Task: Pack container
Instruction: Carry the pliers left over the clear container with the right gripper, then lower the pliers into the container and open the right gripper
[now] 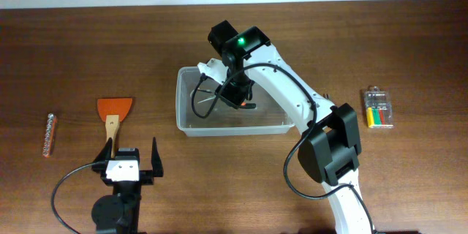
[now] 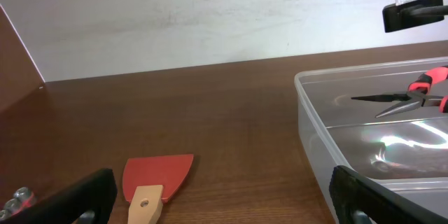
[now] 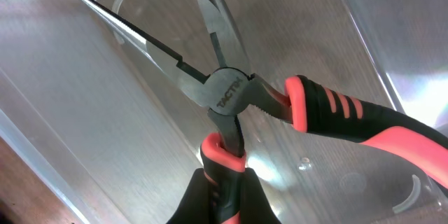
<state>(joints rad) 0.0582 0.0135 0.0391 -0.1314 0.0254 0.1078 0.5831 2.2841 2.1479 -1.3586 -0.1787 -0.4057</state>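
The pliers [image 3: 224, 91] still hang above the container's bottom, so my right gripper will next go down and to the right in the overhead view and release them there.
The clear plastic container [image 1: 191, 122] sits mid-table; it also shows at the right of the left wrist view [image 2: 315, 133]. My right gripper [image 1: 235, 96] reaches down inside it and is shut on one handle of red-and-black long-nose pliers [image 3: 224, 91]. The pliers' jaws are spread open over the container floor [image 3: 84, 77], and the pliers also show in the left wrist view [image 2: 413, 94]. My left gripper [image 1: 131, 162] is open and empty near the front edge, just in front of a red scraper with a wooden handle [image 1: 114, 112], which also lies ahead in the left wrist view [image 2: 155, 180].
A strip of metal sockets [image 1: 49, 134] lies at the far left. A small clear case of coloured bits [image 1: 379, 109] lies at the right. The right arm comes in from the front edge, to the right of the container.
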